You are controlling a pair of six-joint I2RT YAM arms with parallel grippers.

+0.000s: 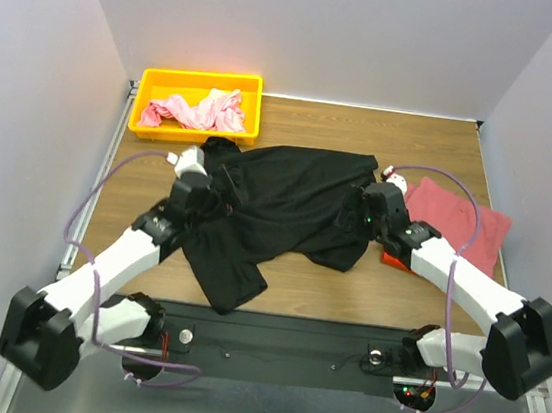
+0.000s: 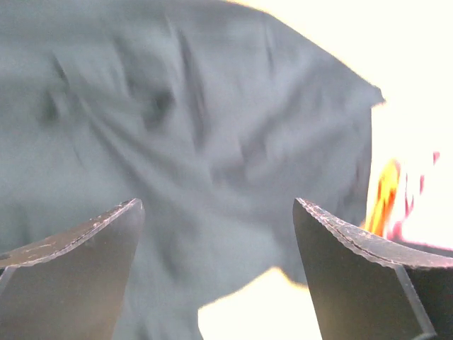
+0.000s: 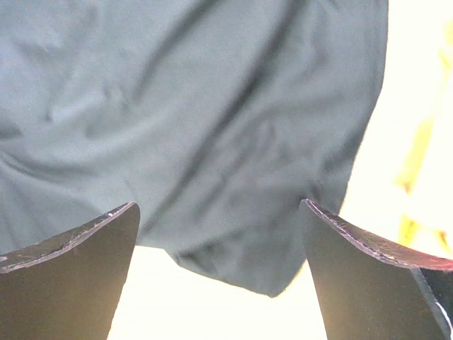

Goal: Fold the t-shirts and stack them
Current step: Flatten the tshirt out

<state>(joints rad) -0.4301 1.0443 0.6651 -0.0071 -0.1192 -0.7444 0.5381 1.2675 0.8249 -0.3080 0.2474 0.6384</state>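
Note:
My left gripper moves back and down onto the black sleeve's near edge (image 1: 239,300) next, below and back of it, because that sleeve juts toward the bar.
The black t-shirt (image 1: 286,203) lies crumpled and spread across the middle of the table. My left gripper (image 1: 214,187) is over its left part, jaws wide open and empty. In the left wrist view the open gripper (image 2: 216,202) has black cloth (image 2: 177,106) beneath it. My right gripper (image 1: 358,213) is over the shirt's right edge, also open and empty. The right wrist view (image 3: 218,204) shows a cloth corner (image 3: 233,262) between the fingers. A folded dusty rose-red t-shirt (image 1: 460,224) lies at the right, with an orange t-shirt (image 1: 393,259) peeking out under it. A light pink t-shirt (image 1: 202,112) lies in the bin.
A yellow plastic bin (image 1: 201,81) stands at the back left of the wooden table (image 1: 347,286). Grey walls close in the left, back and right. The arm bases and a dark rail run along the near edge.

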